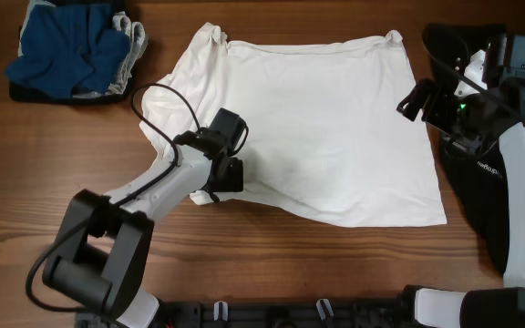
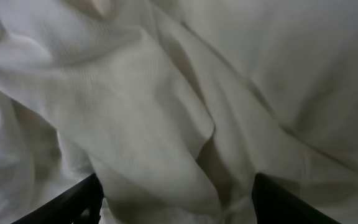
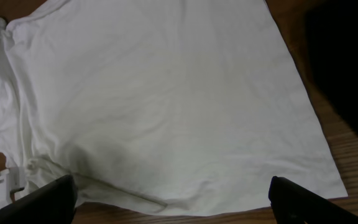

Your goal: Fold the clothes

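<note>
The right gripper moves back and down onto the shirt's near corner (image 1: 439, 219) (image 3: 337, 188) by the black garment next, since that flat corner lies below it, toward my base.
The clothes in the middle are a large white T-shirt (image 1: 317, 128) spread on the wooden table, smooth across its right half and rumpled at its left edge. My left gripper (image 1: 235, 155) hangs low over that rumpled left edge. In the left wrist view it (image 2: 176, 199) is open, a ridge of white fabric (image 2: 148, 124) bulging between the spread fingers (image 2: 79, 202). My right gripper (image 1: 416, 98) hovers at the shirt's right edge. It (image 3: 173, 199) is open above the flat shirt (image 3: 166, 99), with nothing between its fingers (image 3: 303, 199).
A pile of blue and grey garments (image 1: 71, 50) lies at the back left corner. A black garment (image 1: 468, 182) sits at the right under the right arm and shows dark in the right wrist view (image 3: 347, 62). Bare wood (image 1: 335, 264) runs along the front.
</note>
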`<state>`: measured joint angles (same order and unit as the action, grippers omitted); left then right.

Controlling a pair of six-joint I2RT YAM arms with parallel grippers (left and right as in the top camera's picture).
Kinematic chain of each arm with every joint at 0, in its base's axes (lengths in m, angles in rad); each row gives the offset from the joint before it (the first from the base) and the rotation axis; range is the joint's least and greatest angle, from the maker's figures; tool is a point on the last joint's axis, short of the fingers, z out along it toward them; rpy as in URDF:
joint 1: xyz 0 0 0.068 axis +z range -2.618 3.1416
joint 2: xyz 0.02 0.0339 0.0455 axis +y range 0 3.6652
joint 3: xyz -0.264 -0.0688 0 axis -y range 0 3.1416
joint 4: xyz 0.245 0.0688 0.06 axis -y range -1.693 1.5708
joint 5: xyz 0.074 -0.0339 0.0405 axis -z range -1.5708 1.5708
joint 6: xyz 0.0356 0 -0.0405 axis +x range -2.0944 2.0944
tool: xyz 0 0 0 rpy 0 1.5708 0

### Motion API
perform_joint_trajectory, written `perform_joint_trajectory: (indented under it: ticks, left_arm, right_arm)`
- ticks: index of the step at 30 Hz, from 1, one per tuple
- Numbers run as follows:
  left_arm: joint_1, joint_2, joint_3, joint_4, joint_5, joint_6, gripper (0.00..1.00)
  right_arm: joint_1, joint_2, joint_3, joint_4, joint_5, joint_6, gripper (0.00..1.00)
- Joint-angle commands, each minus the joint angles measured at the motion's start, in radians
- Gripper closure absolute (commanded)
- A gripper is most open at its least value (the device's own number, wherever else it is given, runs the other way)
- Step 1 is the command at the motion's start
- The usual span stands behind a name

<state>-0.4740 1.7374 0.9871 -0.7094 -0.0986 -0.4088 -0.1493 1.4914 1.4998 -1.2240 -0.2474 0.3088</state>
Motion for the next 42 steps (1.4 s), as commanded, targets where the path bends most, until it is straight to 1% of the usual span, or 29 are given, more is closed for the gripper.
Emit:
perform_joint_trajectory:
  ticks: [1,2,4,6,8,9,10,13,17,18,20,23,27,32,36,42]
  left_arm:
    - [0.003,0.005,-0.006,-0.009,0.012,-0.031,0.24]
    - [0.003,0.005,-0.006,-0.009,0.012,-0.037,0.25]
    - [0.003,0.005,-0.006,-0.01,0.012,-0.045,0.3]
    - [0.003,0.005,-0.005,-0.013,0.012,-0.049,0.41]
    - [0.006,0.005,-0.005,-0.013,0.012,-0.072,0.5]
    - [0.008,0.0,-0.003,-0.013,0.012,-0.09,0.57]
    - [0.008,-0.006,-0.001,-0.014,0.012,-0.096,0.62]
    - [0.008,-0.035,0.009,-0.022,0.012,-0.098,0.66]
    - [0.008,-0.08,0.009,-0.032,0.012,-0.097,0.67]
    - [0.008,-0.086,0.009,-0.036,0.011,-0.097,0.7]
    - [0.008,-0.102,0.01,-0.048,0.008,-0.097,0.79]
    - [0.018,-0.14,0.024,-0.074,0.004,-0.098,0.96]
    - [0.039,-0.205,0.039,-0.082,0.004,-0.098,0.96]
    - [0.074,-0.309,0.086,-0.151,0.004,-0.097,0.96]
    - [0.132,-0.43,0.111,-0.171,0.004,-0.097,0.96]
    - [0.204,-0.496,0.111,-0.179,0.004,-0.097,0.96]
  right_arm:
    - [0.006,0.002,-0.002,0.005,-0.016,-0.021,0.0]
    - [0.006,0.003,-0.002,0.007,-0.016,-0.021,0.0]
    - [0.006,0.005,-0.002,0.008,-0.016,-0.021,0.01]
    - [0.006,0.005,-0.002,0.008,-0.016,-0.021,0.0]
    - [0.006,0.006,-0.002,0.01,-0.016,-0.021,0.01]
    - [0.006,0.006,-0.002,0.013,-0.016,-0.021,0.0]
    - [0.006,0.007,-0.002,0.014,-0.016,-0.021,0.0]
    - [0.006,0.008,-0.002,0.019,-0.016,-0.02,0.0]
    - [0.006,0.008,-0.002,0.02,-0.016,-0.021,0.01]
    - [0.006,0.008,-0.002,0.019,-0.016,-0.021,0.01]
    - [0.006,0.008,-0.003,0.009,-0.006,-0.021,0.0]
    - [0.006,0.008,-0.003,-0.002,0.026,-0.021,0.01]
    - [0.006,0.008,-0.012,-0.008,0.03,-0.021,0.01]
    - [0.006,0.008,-0.099,-0.019,0.046,-0.01,0.01]
    - [0.006,0.008,-0.206,-0.022,0.137,0.092,0.01]
    - [0.003,0.008,-0.328,-0.004,0.288,0.191,0.01]
